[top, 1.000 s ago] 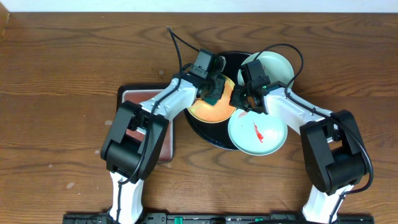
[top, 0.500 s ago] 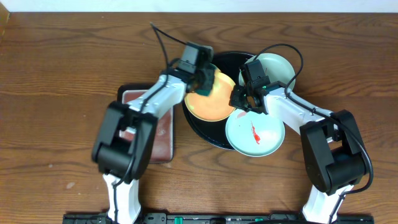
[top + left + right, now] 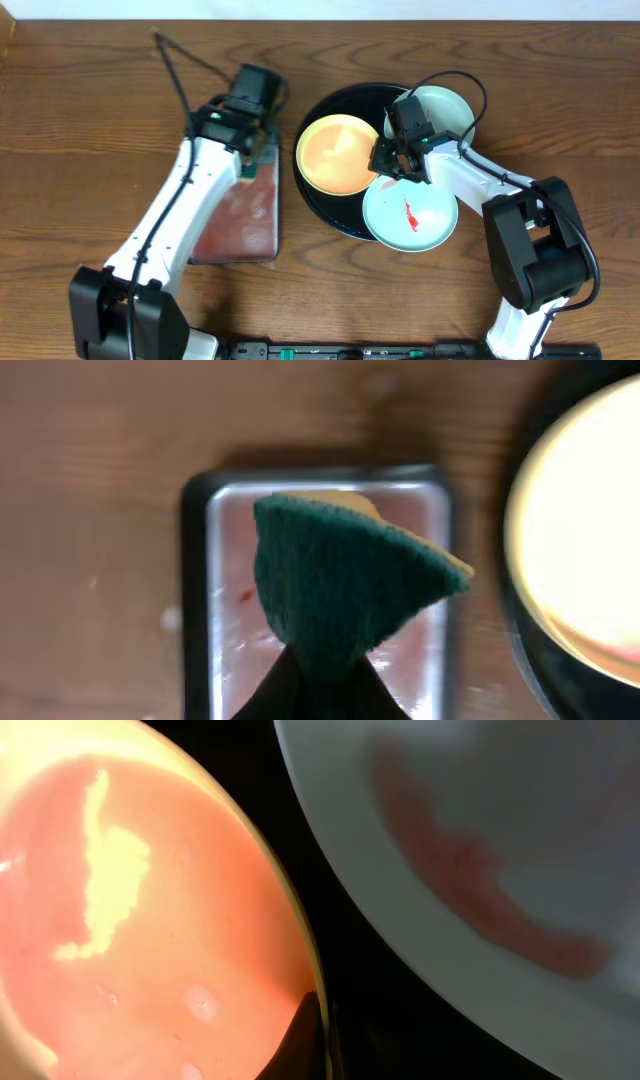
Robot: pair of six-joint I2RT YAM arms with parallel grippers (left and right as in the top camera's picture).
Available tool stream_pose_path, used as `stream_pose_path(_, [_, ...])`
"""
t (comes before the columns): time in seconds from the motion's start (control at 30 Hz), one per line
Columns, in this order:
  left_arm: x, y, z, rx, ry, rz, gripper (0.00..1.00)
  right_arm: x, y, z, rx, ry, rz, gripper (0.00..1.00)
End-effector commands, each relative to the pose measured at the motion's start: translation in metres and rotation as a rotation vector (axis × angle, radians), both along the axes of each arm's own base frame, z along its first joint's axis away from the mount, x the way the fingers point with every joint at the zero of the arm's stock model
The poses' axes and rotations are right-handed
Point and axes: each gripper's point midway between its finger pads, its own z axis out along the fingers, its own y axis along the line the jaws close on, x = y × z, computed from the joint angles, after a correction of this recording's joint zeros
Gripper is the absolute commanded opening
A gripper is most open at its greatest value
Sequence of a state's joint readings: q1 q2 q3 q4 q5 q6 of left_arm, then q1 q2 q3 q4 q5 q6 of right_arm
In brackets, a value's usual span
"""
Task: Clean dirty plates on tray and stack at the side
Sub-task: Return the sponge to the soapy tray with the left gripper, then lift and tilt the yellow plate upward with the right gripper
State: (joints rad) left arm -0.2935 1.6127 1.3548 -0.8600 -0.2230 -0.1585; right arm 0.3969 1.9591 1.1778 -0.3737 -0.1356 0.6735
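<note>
My left gripper goes back down over the middle of the small rectangular tray next.
The pale yellow plate lies on the left of the round black tray. A mint plate with a red smear sits at the tray's front right, and a second mint plate at the back right. My right gripper is shut on the yellow plate's right rim; in the right wrist view its fingers pinch the yellow plate, beside the smeared mint plate. My left gripper is shut on a green sponge above the small rectangular tray.
The small rectangular tray with a pinkish inside lies left of the black tray, and its rim shows in the left wrist view. Bare wooden table surrounds both trays. Cables rise from both wrists.
My left arm has swung left off the yellow plate, carrying the sponge to above the small rectangular tray. The right gripper has stayed on the yellow plate's rim.
</note>
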Motion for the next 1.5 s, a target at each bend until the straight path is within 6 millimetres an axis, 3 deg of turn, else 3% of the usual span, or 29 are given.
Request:
stream_pose_path(0.0, [-0.012,0.039,-0.026,-0.073,0.057,0.188,0.07,-0.012,0.003,-0.013,-0.024,0.041,0.040,0.01])
stream_pose_path(0.13, [-0.021,0.049,-0.057,-0.164,0.099,0.232,0.07,-0.012,0.002,-0.013,-0.024,0.041,0.039,0.01])
stream_pose_path(0.4, [-0.034,0.050,-0.103,-0.193,0.107,0.236,0.07,-0.014,0.002,-0.014,-0.027,0.049,0.039,0.01])
stream_pose_path(0.47, [-0.036,0.050,-0.107,-0.192,0.109,0.236,0.15,-0.015,0.001,-0.015,-0.029,0.053,0.039,0.01])
stream_pose_path(0.57, [-0.036,0.050,-0.106,-0.193,0.108,0.236,0.59,-0.015,0.001,-0.015,-0.030,0.055,0.039,0.01])
stream_pose_path(0.6, [-0.035,0.050,-0.106,-0.193,0.107,0.236,0.64,-0.015,0.001,-0.015,-0.030,0.055,0.039,0.01])
stream_pose_path(0.67, [-0.034,0.050,-0.101,-0.196,0.094,0.235,0.65,-0.015,0.001,-0.015,-0.030,0.055,0.039,0.01])
stream_pose_path(0.8, [-0.030,0.049,-0.070,-0.213,0.005,0.224,0.65,-0.015,0.001,-0.013,-0.029,0.050,0.043,0.01])
stream_pose_path(0.87, [-0.031,0.049,-0.041,-0.229,-0.078,0.213,0.65,-0.009,0.003,-0.002,-0.028,0.013,0.063,0.01])
stream_pose_path(1.13, [-0.044,0.050,0.031,-0.269,-0.287,0.189,0.73,0.014,-0.007,0.060,-0.090,-0.086,0.072,0.01])
stream_pose_path(1.27, [-0.051,0.049,0.042,-0.282,-0.315,0.181,0.76,0.013,-0.017,0.076,-0.152,-0.086,0.074,0.01])
stream_pose_path(1.47, [-0.058,0.046,0.038,-0.291,-0.281,0.175,0.77,0.014,-0.037,0.108,-0.267,-0.113,0.067,0.01])
